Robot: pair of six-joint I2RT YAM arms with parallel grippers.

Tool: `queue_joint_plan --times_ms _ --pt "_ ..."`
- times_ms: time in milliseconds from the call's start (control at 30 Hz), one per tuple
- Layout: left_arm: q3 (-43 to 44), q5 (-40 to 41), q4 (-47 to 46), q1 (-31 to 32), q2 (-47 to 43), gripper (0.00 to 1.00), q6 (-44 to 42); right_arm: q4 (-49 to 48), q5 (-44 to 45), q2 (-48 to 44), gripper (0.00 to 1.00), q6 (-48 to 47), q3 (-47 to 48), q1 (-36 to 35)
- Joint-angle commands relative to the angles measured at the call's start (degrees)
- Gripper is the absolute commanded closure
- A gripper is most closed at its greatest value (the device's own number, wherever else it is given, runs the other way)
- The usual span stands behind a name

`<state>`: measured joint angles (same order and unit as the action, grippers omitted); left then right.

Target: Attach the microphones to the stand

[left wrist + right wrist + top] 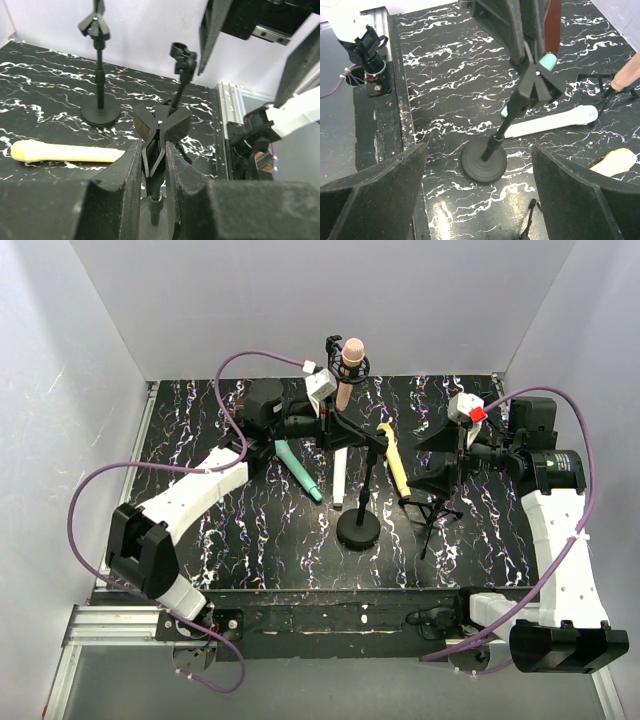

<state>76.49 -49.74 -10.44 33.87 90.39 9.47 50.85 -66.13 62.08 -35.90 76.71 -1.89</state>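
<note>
I need to ease the spring clip (160, 125) back with my left gripper, toward the stand's black round base, and open to release it, because that base lies back from my gripper.
My left gripper (156, 150) is shut on the spring clip (160, 125) at the top of a black round-based stand (358, 530). A peach-pink microphone (350, 358) stands upright in another holder at the back. On the marbled table lie a teal-green microphone (298, 470), a white one (340, 478) and a yellow one (397, 468), all near the stand's pole. My right gripper (477, 195) hangs open to the right of the stand, with nothing between its fingers.
A black tripod stand (432, 510) stands right of the round base. The left wrist view shows a second round-based stand (100, 112) and a raised clip (182, 55) beyond the held one. A metal rail (231, 125) runs along the table's near edge.
</note>
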Motion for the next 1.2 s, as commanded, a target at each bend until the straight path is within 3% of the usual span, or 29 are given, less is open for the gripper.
queue_joint_plan --times_ms 0,133,333,467,500,833,933,1167 --pt "-1.9 -1.6 0.9 1.7 -7.2 1.0 -0.8 5.5 -4.0 -0.9 0.09 -3.9 3.0 0.1" --pt "-5.2 0.8 4.5 4.4 -9.7 1.0 -5.1 5.6 -5.4 -1.4 0.09 -3.7 2.0 0.1" --pt "-11.0 4.4 3.9 6.2 -14.1 1.0 -4.7 6.8 -6.6 -2.5 0.09 -3.8 1.3 0.0" --pt "-14.2 8.6 2.8 6.3 -17.2 0.75 -2.1 7.3 -6.7 -3.2 0.08 -3.7 0.6 0.1" --pt "-14.8 9.3 2.6 6.2 -17.7 0.64 -1.3 7.2 -6.7 -3.3 0.08 -3.7 0.4 0.0" --pt "-18.9 19.0 2.8 6.1 -25.5 0.13 5.7 8.0 -6.3 -4.7 0.08 -3.7 -0.8 0.0" --pt "-20.7 25.1 5.2 6.2 -29.8 0.02 8.6 8.4 -6.0 -5.0 0.08 -4.0 -1.2 0.1" --pt "-22.1 41.9 22.6 4.0 -32.4 0.02 21.5 8.3 -5.9 -5.3 0.08 -3.7 -1.6 1.3"
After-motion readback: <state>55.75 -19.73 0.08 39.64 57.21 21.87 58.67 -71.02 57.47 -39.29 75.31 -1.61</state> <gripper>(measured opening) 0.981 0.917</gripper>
